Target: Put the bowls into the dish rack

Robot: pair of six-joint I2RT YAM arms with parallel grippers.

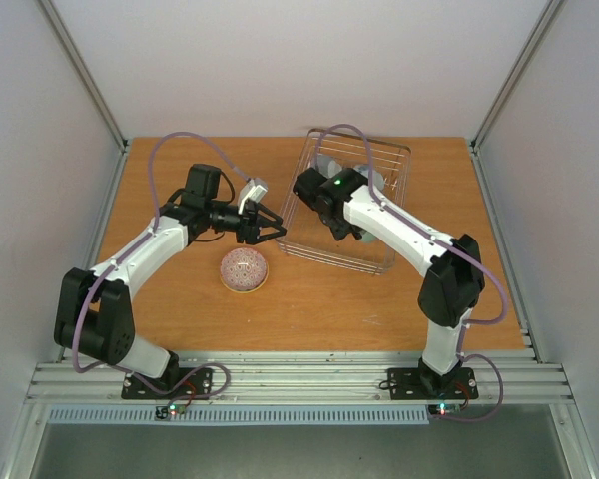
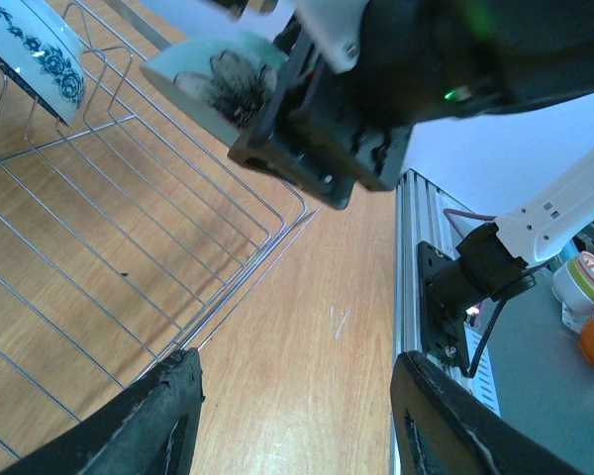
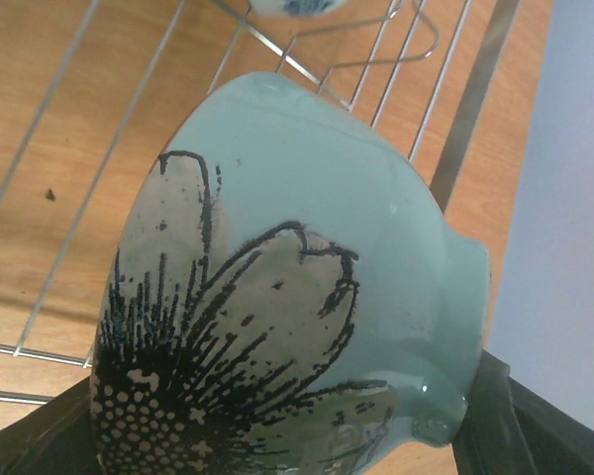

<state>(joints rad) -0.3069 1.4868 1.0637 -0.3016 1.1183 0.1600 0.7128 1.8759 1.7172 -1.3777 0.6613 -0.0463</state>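
Note:
Next, my right gripper lowers the pale green bowl onto the wires of the rack's bare near end point(image 1: 370, 249) below it, clear of the far bowls, and releases it.
The wire dish rack point(image 1: 391, 165) stands at the back middle of the table. Inside it my right gripper point(image 1: 341, 228) is shut on a pale green bowl point(image 3: 307, 247) with a black flower print, tilted on its side above the rack's wires point(image 3: 69, 148). That bowl point(image 2: 213, 84) also shows in the left wrist view, with a blue-and-white bowl point(image 2: 35, 49) leaning further back in the rack point(image 2: 99, 228). A pink-red patterned bowl point(image 1: 244, 269) stands upright on the table. My left gripper point(image 1: 267, 228) hovers open and empty beside the rack's left side, fingers point(image 2: 158, 421) about halfway apart.
An aluminium rail point(image 1: 299, 374) runs along the table's near edge, where both arm bases are bolted. White walls enclose the table on three sides. Beyond the near edge, some cups point(image 2: 586, 287) sit off the table.

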